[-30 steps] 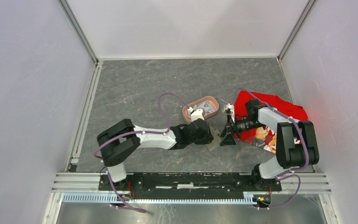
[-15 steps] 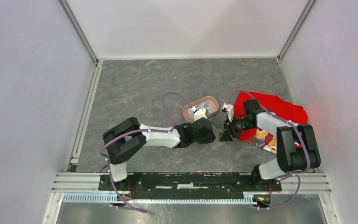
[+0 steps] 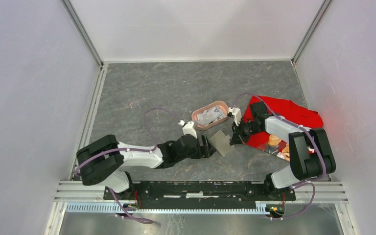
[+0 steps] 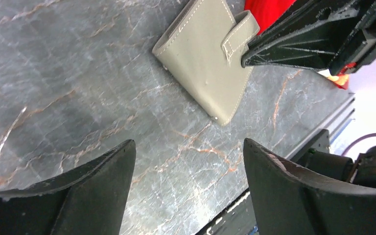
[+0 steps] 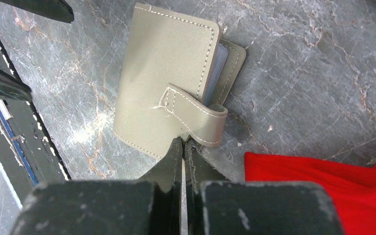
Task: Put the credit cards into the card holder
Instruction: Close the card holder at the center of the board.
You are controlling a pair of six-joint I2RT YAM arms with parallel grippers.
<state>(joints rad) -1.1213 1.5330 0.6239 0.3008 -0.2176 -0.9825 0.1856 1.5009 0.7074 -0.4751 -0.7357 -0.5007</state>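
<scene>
Next, my left gripper lowers and turns toward the card holder's folded edge, so its fingers straddle the flat card holder. That edge lies to the gripper's right in the top view.
The card holder [image 3: 222, 142] [image 4: 203, 54] [image 5: 164, 83], a flat olive-grey wallet, lies folded on the grey table with its strap [image 5: 196, 115] wrapped over one edge. My right gripper [image 3: 234, 137] [image 5: 182, 143] is shut, and its tips touch the strap's edge; I see nothing between the fingers. My left gripper [image 3: 206, 146] [image 4: 188, 143] stands open just left of the holder, with only bare table between its fingers. The credit cards [image 3: 209, 116] lie in a pink oval tray [image 3: 196, 119] behind the holder. A pale inner edge [image 5: 219, 63] shows at the holder's open side.
A red cloth [image 3: 284, 112] [image 5: 323, 181] with printed items lies under and right of the right arm. The metal rail [image 3: 200, 188] runs along the near edge, and white walls close in the other three sides.
The left gripper let go of the holder, opened wide and drew back to the left. The right gripper closed and moved up to the strap. The holder now lies flat and folded.
</scene>
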